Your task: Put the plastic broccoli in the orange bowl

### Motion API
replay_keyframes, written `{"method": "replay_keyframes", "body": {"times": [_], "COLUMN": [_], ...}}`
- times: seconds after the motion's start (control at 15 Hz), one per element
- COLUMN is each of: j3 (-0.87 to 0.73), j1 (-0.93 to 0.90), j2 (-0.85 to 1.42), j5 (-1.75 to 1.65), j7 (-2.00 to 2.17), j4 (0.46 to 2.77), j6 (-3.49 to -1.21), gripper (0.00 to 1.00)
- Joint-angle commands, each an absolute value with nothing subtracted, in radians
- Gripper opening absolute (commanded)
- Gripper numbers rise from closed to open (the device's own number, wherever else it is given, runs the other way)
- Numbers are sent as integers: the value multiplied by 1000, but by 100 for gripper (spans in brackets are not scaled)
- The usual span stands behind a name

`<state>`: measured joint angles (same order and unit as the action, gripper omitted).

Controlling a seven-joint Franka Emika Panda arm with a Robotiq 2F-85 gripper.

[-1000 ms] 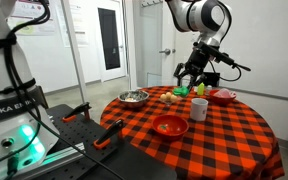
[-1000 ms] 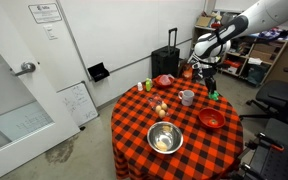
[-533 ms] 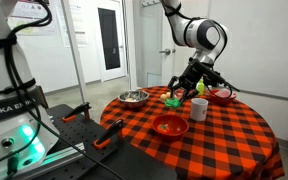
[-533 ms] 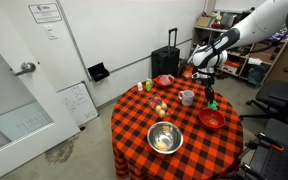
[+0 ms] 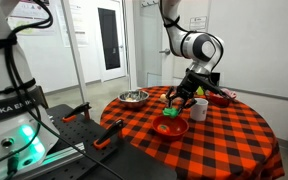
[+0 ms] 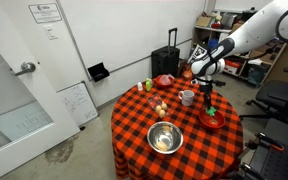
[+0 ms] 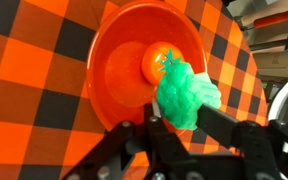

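Observation:
The plastic broccoli is still above the orange bowl (image 5: 166, 127), near the bowl's rim, so I will move my gripper down into the bowl next, a little toward its middle.
My gripper (image 7: 180, 112) is shut on the plastic broccoli (image 7: 187, 92), a bright green lump held between the two black fingers. It hangs just above the orange bowl (image 7: 119, 62), over the bowl's rim side. In both exterior views the gripper (image 5: 176, 103) (image 6: 209, 98) holds the green broccoli (image 5: 171, 111) (image 6: 210, 108) right above the orange bowl (image 5: 170, 127) (image 6: 212, 120) near the table's edge.
On the red-and-black checked table stand a silver metal bowl (image 5: 134, 97) (image 6: 164, 138), a white mug (image 5: 198, 109) (image 6: 187, 97), a smaller pinkish-red bowl (image 5: 223, 96) (image 6: 164, 80) and small pale items (image 6: 160, 107). A black suitcase (image 6: 170, 60) stands behind.
The arm has carried the broccoli from near the white mug and far side of the table down to just above the orange bowl. The gripper stays shut on it.

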<state>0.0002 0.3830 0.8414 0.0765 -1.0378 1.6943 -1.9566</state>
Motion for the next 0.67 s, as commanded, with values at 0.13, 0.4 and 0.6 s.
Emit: {"method": "replay_keyframes", "body": {"times": [0.13, 0.4, 0.6], "j3": [-12, -13, -12], "j1": [375, 380, 385], "j2": [877, 893, 904], "j5": [92, 90, 91], "j7": [-962, -925, -905], "j4": [1680, 1679, 1681], "j6": [-1986, -1982, -1977], "gripper": [14, 20, 59]}}
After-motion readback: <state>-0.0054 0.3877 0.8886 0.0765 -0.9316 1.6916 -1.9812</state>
